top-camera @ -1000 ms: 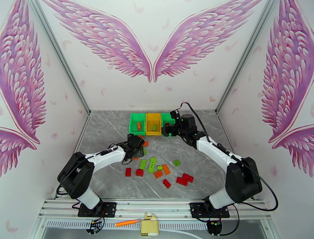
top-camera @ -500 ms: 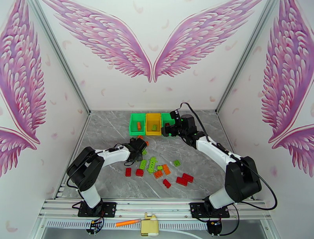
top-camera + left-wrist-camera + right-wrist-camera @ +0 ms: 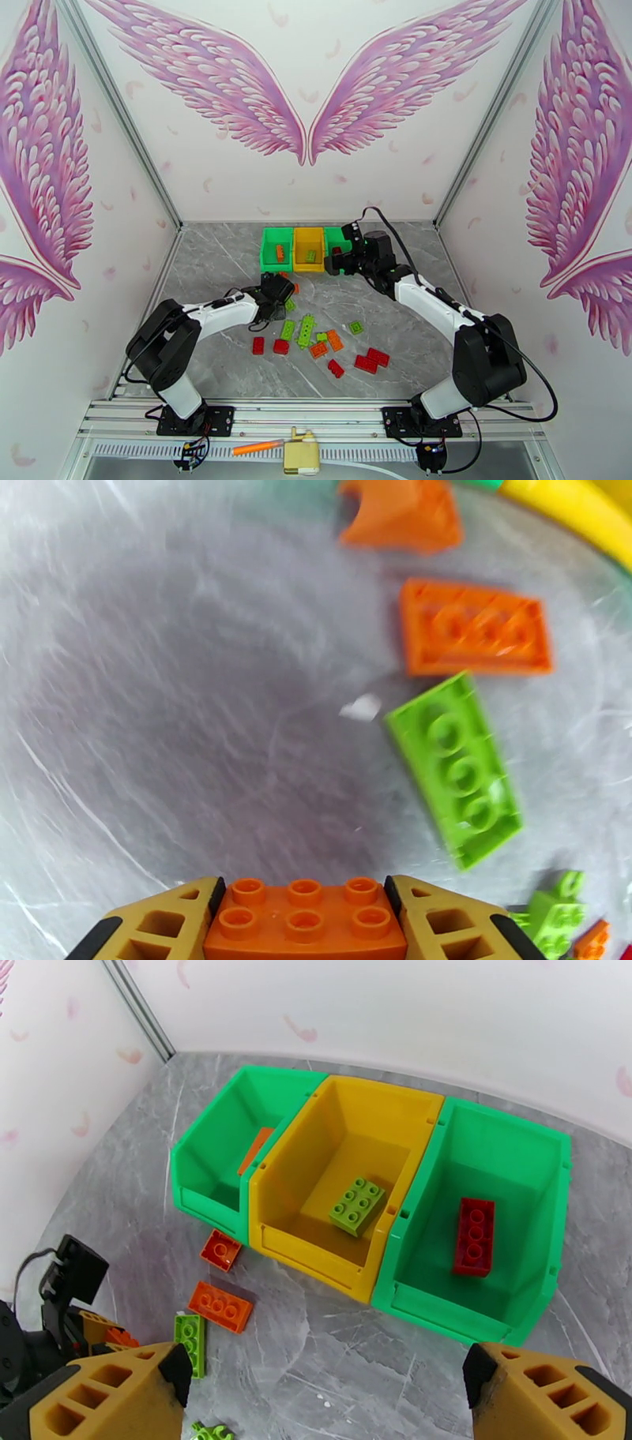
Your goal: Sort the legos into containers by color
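Observation:
I should lift my left gripper next, move it outward over the middle of one green bin and let go of the matching lego inside, because that bin already has an orange lego in it.
In the left wrist view my left gripper [image 3: 304,922] is shut on an orange lego [image 3: 304,914], held low over the grey table. Just ahead of it lie a light green lego [image 3: 454,768] and a flat orange lego [image 3: 474,628]. Seen from above, the left gripper [image 3: 276,296] sits just in front of the containers. My right gripper [image 3: 324,1402] hovers open and empty above the right green bin [image 3: 442,1307], which holds a red lego [image 3: 474,1236]. A green lego [image 3: 357,1205] lies in the yellow bin [image 3: 316,1256], and an orange lego [image 3: 254,1149] in the left green bin [image 3: 209,1197].
Several loose red, orange and green legos are scattered mid-table, among them a long green lego [image 3: 306,329] and two red legos [image 3: 371,360]. An orange pen-like stick [image 3: 257,448] and a cream device [image 3: 301,454] lie on the front rail below the arm bases.
My left gripper has closed on the orange lego, and the left arm's elbow has shifted slightly. The right arm has stayed put over the bins.

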